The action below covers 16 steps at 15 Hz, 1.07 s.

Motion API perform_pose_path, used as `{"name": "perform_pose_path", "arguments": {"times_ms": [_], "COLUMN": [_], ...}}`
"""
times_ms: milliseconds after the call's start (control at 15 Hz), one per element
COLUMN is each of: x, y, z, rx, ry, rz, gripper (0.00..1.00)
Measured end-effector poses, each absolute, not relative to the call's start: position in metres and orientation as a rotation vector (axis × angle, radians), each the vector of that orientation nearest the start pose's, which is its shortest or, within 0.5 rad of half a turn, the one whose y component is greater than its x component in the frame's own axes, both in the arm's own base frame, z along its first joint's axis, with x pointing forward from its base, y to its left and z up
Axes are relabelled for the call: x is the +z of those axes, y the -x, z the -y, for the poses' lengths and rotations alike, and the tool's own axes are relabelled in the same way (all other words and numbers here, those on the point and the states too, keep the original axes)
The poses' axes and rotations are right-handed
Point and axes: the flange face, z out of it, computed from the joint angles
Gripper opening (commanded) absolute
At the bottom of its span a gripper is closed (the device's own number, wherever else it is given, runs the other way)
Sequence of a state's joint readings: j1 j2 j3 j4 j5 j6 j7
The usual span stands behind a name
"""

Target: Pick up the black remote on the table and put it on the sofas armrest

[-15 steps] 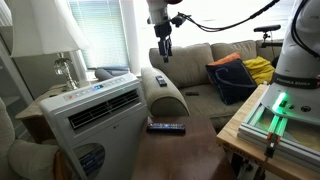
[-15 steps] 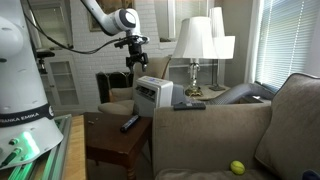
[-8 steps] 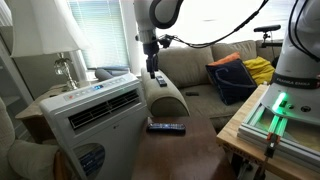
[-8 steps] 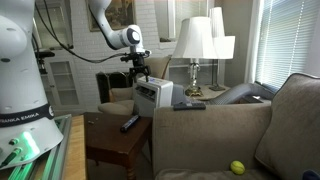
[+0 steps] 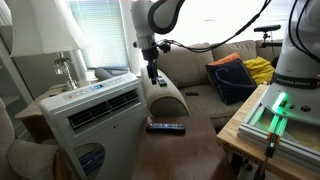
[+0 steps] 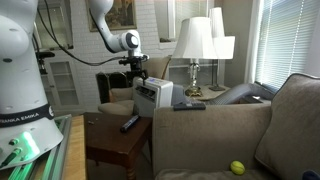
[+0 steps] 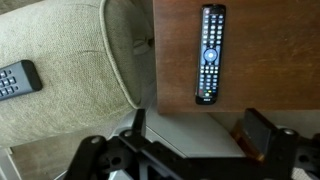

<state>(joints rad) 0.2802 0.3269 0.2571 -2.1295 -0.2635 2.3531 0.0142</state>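
The gripper will next move over the table and down, with its fingers on either side of the black remote's body by the blue ring [image 5: 165,128] [image 7: 210,56], since both long sides of the remote are clear.
The black remote [image 7: 210,55] lies flat on the dark brown table [image 7: 270,60], long and slim with small buttons. It also shows in both exterior views [image 5: 166,127] [image 6: 130,123]. The sofa's armrest [image 5: 168,100] [image 6: 215,103] [image 7: 70,60] is a rounded grey-beige roll beside the table. My gripper [image 5: 152,71] [image 6: 134,67] [image 7: 198,135] is open and empty. It hangs well above the armrest and table, pointing down, with the remote ahead of its fingers in the wrist view.
A shorter dark remote [image 7: 15,80] [image 6: 188,105] [image 5: 160,82] rests on the armrest. A white air-conditioner unit [image 5: 95,110] [image 6: 155,95] stands against the table. Lamps [image 6: 200,40], sofa cushions [image 5: 232,78] and a pale bench with a green light [image 5: 275,110] are nearby.
The arm has dropped lower. The gripper stays open. Both remotes have not moved.
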Motion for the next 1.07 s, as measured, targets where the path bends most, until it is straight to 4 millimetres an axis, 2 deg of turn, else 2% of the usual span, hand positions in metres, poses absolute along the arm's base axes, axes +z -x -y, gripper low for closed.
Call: {"name": "perform_pose_path", "arguments": {"times_ms": [200, 400, 533, 800, 1067], "x": [0.249, 0.219, 0.185, 0.103, 0.03], "y": [-0.487, -0.483, -0.477, -0.46, -0.438], "z": [-0.284, -0.283, -0.281, -0.279, -0.291], "rx": [0.097, 0.178, 0.261, 0.357, 0.3], "ry": [3.057, 3.052, 3.041, 3.003, 2.99], "rz": [1.127, 1.13, 1.13, 1.145, 1.185], "gripper": [1.0, 1.0, 1.0, 1.0, 1.0]}}
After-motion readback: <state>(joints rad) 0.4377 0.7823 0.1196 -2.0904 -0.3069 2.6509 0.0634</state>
